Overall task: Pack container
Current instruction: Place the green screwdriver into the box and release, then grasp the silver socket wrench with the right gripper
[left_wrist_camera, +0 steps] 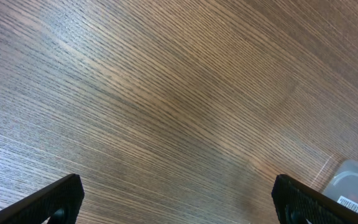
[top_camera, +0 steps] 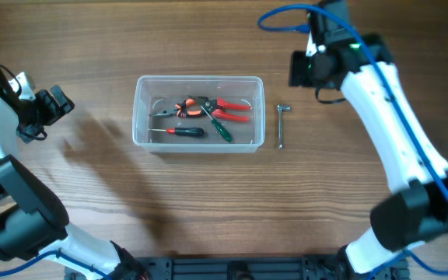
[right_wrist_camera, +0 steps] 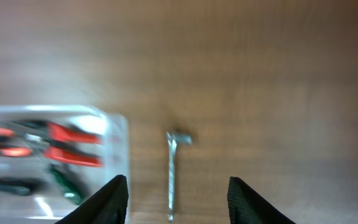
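The small wrench is still outside the container (top_camera: 198,113). My right gripper will next go down to the small wrench's handle beside its head and close there.
The clear plastic container (top_camera: 198,113) sits mid-table and holds red-handled pliers (top_camera: 228,109), a green screwdriver (top_camera: 220,128) and a black-and-red screwdriver (top_camera: 185,132). A small metal wrench (top_camera: 281,124) lies on the table just right of it; it also shows in the right wrist view (right_wrist_camera: 172,174), next to the container (right_wrist_camera: 114,155). My right gripper (right_wrist_camera: 178,199) is open and empty, high above the wrench. My left gripper (left_wrist_camera: 179,205) is open and empty over bare wood far left of the container, whose corner (left_wrist_camera: 356,180) shows at the edge of the left wrist view.
The wooden table (top_camera: 208,210) spreads all round the container. The right arm (top_camera: 379,101) reaches in from the right side, the left arm (top_camera: 14,109) sits at the left edge. A dark rail (top_camera: 232,268) runs along the front edge.
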You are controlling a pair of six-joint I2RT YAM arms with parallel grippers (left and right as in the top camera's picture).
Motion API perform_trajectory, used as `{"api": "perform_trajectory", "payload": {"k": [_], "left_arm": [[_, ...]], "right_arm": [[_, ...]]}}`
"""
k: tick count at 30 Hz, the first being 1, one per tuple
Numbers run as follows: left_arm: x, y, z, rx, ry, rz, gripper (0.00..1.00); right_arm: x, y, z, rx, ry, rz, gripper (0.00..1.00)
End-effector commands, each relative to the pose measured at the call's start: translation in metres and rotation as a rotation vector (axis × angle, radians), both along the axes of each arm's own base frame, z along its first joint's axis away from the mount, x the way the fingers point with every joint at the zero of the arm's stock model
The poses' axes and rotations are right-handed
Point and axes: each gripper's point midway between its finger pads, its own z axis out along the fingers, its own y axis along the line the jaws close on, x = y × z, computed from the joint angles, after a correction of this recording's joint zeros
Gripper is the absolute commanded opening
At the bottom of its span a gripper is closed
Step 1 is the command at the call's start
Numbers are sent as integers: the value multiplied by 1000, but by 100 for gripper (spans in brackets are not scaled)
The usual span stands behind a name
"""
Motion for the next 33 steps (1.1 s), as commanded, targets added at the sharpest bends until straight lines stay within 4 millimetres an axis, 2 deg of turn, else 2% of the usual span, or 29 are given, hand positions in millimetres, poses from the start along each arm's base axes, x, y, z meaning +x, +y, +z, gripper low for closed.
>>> {"api": "perform_trajectory", "payload": {"k": [1, 3, 5, 13, 15, 19, 21, 25, 29, 31, 33], "left_arm": [[4, 4, 5, 8, -16, 5, 100], [4, 4, 5, 8, -16, 5, 100], [4, 4, 5, 8, -16, 5, 100], [4, 4, 5, 8, -16, 5, 100], [4, 4, 5, 8, -16, 5, 100], [4, 4, 5, 8, -16, 5, 100], [4, 4, 5, 8, -16, 5, 100], [4, 4, 5, 8, -16, 5, 100], [4, 4, 5, 8, -16, 5, 100], [4, 4, 5, 8, -16, 6, 100], [4, 4, 5, 8, -16, 5, 100]], "right_arm": [[-16, 10, -66, 34, 182, -33, 53], [-20, 13, -96, 42, 246, -26, 53], [-22, 18, -118, 52, 298, -19, 49], [-27, 24, -171, 69, 410, -42, 50], [-29, 23, -181, 64, 427, -45, 46], [-28, 23, -183, 64, 428, -46, 30], [-26, 24, -183, 67, 420, -47, 4], [-20, 16, -184, 32, 394, -58, 4], [-13, -6, -173, -3, 362, -100, 4], [-6, -15, -154, 10, 322, -112, 4], [6, -23, -122, 26, 234, -100, 4]]}}
